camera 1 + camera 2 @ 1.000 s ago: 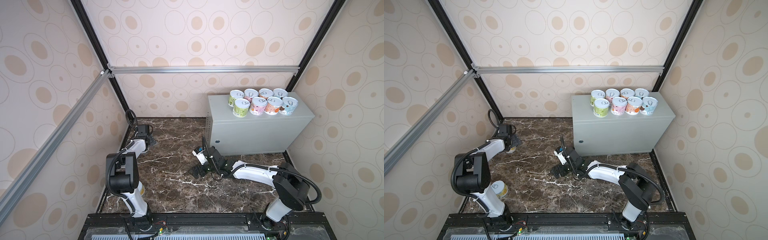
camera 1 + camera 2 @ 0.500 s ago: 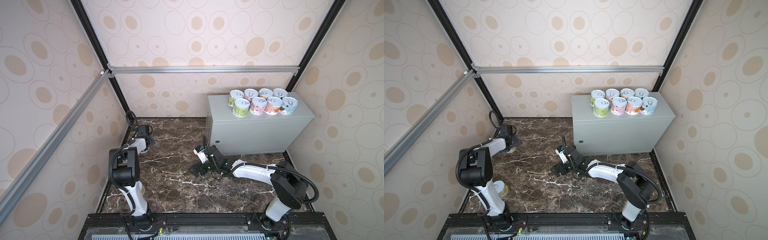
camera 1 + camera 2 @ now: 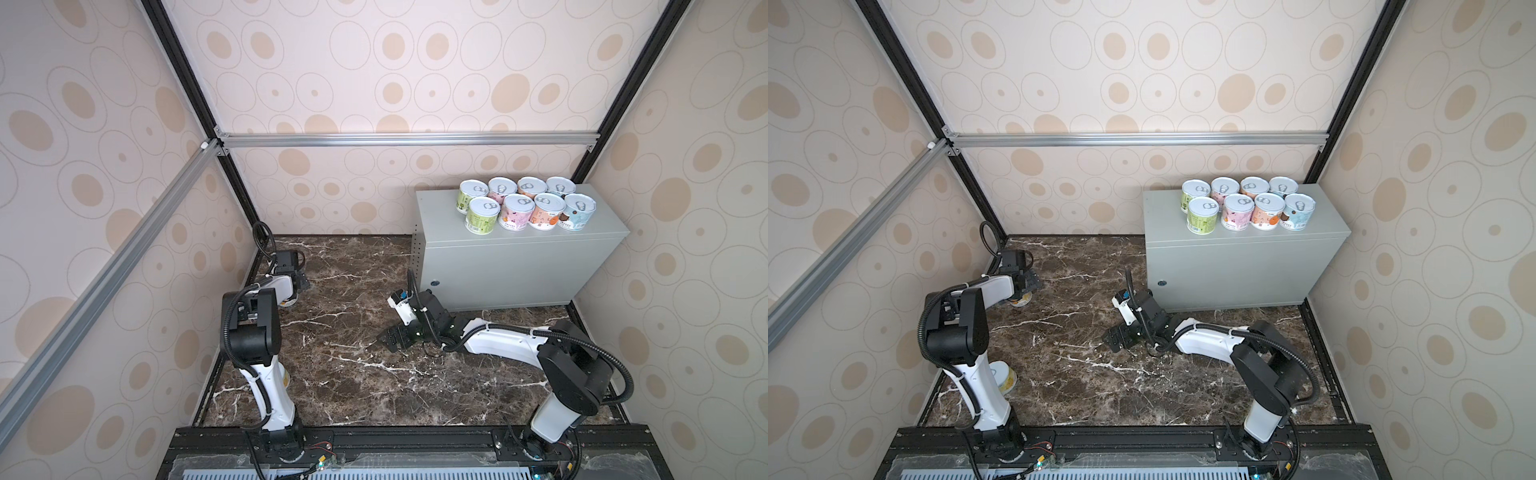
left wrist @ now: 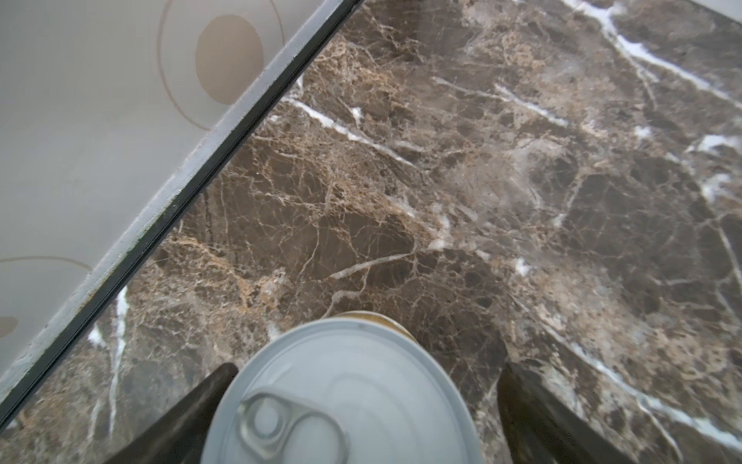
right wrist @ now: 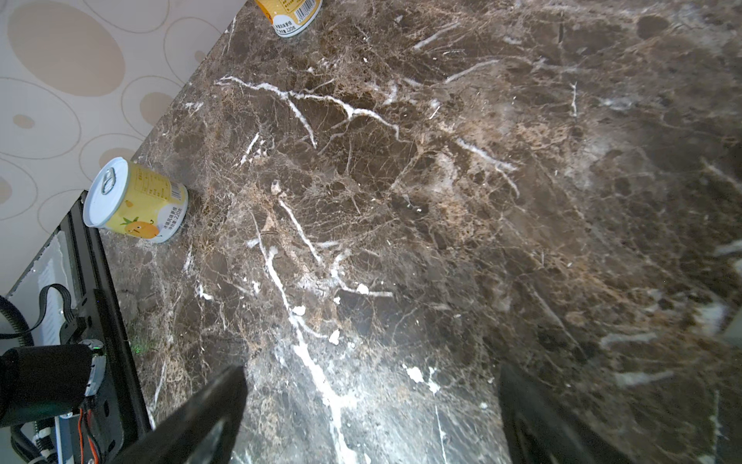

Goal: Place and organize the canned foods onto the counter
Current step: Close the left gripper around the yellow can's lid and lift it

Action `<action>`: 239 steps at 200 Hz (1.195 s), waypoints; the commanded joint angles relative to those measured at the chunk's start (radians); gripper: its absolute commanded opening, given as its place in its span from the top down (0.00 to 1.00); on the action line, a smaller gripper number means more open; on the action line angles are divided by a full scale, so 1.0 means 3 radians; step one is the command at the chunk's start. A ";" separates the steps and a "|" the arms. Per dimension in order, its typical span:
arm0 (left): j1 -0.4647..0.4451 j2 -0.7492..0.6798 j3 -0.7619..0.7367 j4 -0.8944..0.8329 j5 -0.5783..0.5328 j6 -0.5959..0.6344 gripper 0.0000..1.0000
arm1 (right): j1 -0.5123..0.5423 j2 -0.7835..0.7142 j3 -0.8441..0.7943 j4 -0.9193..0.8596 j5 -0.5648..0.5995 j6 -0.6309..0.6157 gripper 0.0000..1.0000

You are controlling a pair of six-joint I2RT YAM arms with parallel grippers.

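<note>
The yellow can (image 3: 1021, 299) (image 4: 344, 398) stands below my left gripper, off-centre toward the wall-side finger, so my gripper should next go down slightly, ease toward the nearby wall and close around it.
Several canned foods (image 3: 524, 204) (image 3: 1246, 204) stand in two rows on the light-grey counter (image 3: 519, 259) (image 3: 1237, 266). By the left wall a yellow can (image 3: 289, 301) (image 3: 1022, 300) stands on the marble floor, and its silvery lid (image 4: 345, 393) shows in the left wrist view. My left gripper (image 4: 368, 367) (image 3: 296, 282) is open astride this can, with a gap at one finger. Another yellow can (image 3: 1005, 376) (image 5: 136, 201) stands near the left arm's base. My right gripper (image 5: 371, 369) (image 3: 388, 338) is open over bare floor, holding nothing.
The dark marble floor (image 3: 353, 374) is walled on three sides. The counter fills the back right corner. A black rail (image 3: 395, 440) with both arm bases runs along the front. The left arm's elbow (image 3: 249, 328) stands high near the left wall.
The left arm's elbow has swung up and toward the back while its gripper stayed over the can by the wall. The right gripper has crept slightly back and rightward.
</note>
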State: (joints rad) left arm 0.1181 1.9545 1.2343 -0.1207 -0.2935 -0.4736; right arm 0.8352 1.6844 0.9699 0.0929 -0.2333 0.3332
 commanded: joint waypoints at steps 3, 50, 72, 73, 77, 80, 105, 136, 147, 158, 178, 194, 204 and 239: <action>0.0037 0.0080 0.0120 0.0032 -0.0049 0.0060 0.01 | -0.0028 0.0049 -0.0045 0.0048 -0.0045 0.0035 0.01; 0.0074 0.0109 0.0052 0.0121 -0.0064 0.0091 0.04 | -0.0028 0.0074 -0.0048 0.0069 -0.0078 0.0060 0.01; 0.0097 0.0096 -0.0005 0.0184 -0.0069 0.0126 0.06 | -0.0031 0.0087 -0.0045 0.0074 -0.0088 0.0071 0.01; 0.0097 0.0096 -0.0009 0.0191 -0.0069 0.0126 0.06 | -0.0030 0.0087 -0.0044 0.0074 -0.0088 0.0071 0.01; 0.0102 0.0087 -0.0024 0.0212 -0.0070 0.0134 0.06 | -0.0030 0.0087 -0.0042 0.0074 -0.0091 0.0074 0.01; 0.0108 0.0079 -0.0039 0.0225 -0.0065 0.0139 0.07 | -0.0029 0.0087 -0.0046 0.0074 -0.0092 0.0072 0.01; 0.0133 0.0011 -0.0135 0.0359 -0.0035 0.0191 0.09 | -0.0028 0.0092 -0.0045 0.0076 -0.0092 0.0071 0.01; 0.0134 0.0016 -0.0121 0.0351 -0.0023 0.0213 0.10 | -0.0032 0.0114 -0.0036 0.0066 -0.0112 0.0076 0.01; 0.0137 0.0017 -0.0126 0.0353 -0.0023 0.0206 0.11 | -0.0028 0.0117 -0.0030 0.0069 -0.0113 0.0081 0.01; 0.0135 0.0015 -0.0136 0.0365 -0.0019 0.0213 0.15 | -0.0028 0.0122 -0.0029 0.0069 -0.0117 0.0081 0.01; 0.0137 0.0007 -0.0147 0.0375 -0.0028 0.0224 0.22 | -0.0031 0.0126 -0.0029 0.0064 -0.0122 0.0081 0.01; 0.0135 -0.0007 -0.0151 0.0377 -0.0033 0.0233 0.24 | -0.0028 0.0132 -0.0021 0.0059 -0.0131 0.0081 0.01; 0.0136 -0.0016 -0.0156 0.0382 -0.0039 0.0244 0.26 | -0.0030 0.0133 -0.0020 0.0058 -0.0132 0.0081 0.01; 0.0136 -0.0094 -0.0194 0.0389 -0.0050 0.0275 0.30 | -0.0032 0.0128 -0.0012 0.0048 -0.0143 0.0087 0.01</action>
State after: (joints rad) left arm 0.1509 1.9724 1.1858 -0.0093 -0.2886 -0.4210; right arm 0.8299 1.7164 0.9699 0.0978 -0.2634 0.3519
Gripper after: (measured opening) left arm 0.762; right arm 0.992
